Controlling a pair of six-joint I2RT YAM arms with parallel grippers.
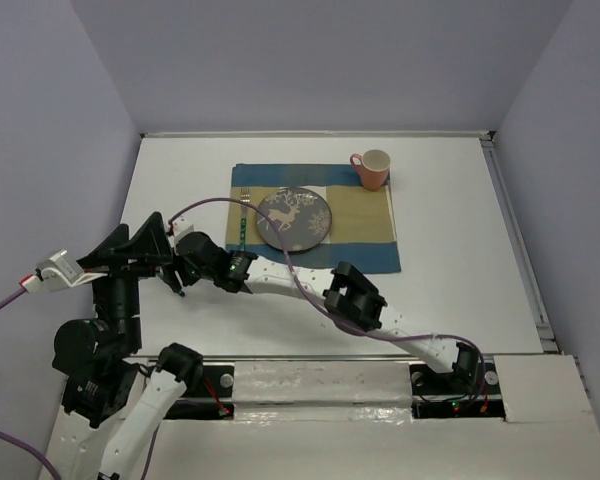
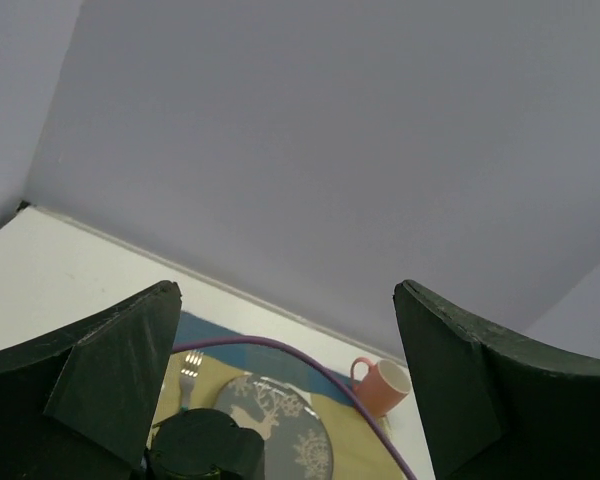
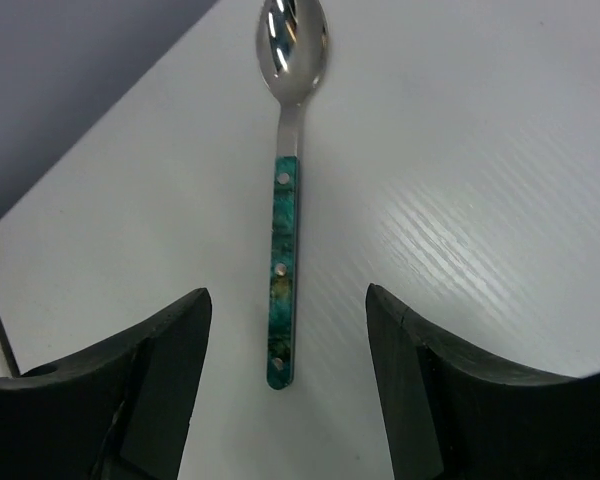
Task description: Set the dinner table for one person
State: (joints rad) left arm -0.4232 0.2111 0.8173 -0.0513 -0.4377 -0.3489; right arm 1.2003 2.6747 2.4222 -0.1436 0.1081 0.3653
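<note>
The left gripper tilts down from the back wall next and lowers its open fingers astride the spoon's green marbled handle, since the spoon lies flat on the dinner table.
A spoon [image 3: 283, 190] with a green marbled handle lies flat on the white dinner table [image 1: 450, 250], bowl pointing away. My right gripper [image 3: 287, 295] is open low over the table, its fingers either side of the handle's near end without touching it. In the top view the right gripper [image 1: 180, 272] is stretched to the left of the mat, and the spoon is hidden there. My left gripper [image 2: 286, 290] is open and empty, raised and pointed at the back wall; in the top view it [image 1: 152, 232] is just beside the right gripper.
A blue, tan and white mat [image 1: 365, 250] holds a grey deer-pattern plate [image 1: 294, 219], a green-handled fork [image 1: 243, 215] left of it and an orange mug [image 1: 372, 168] at its far right corner. A purple cable [image 1: 300, 280] loops over the right arm.
</note>
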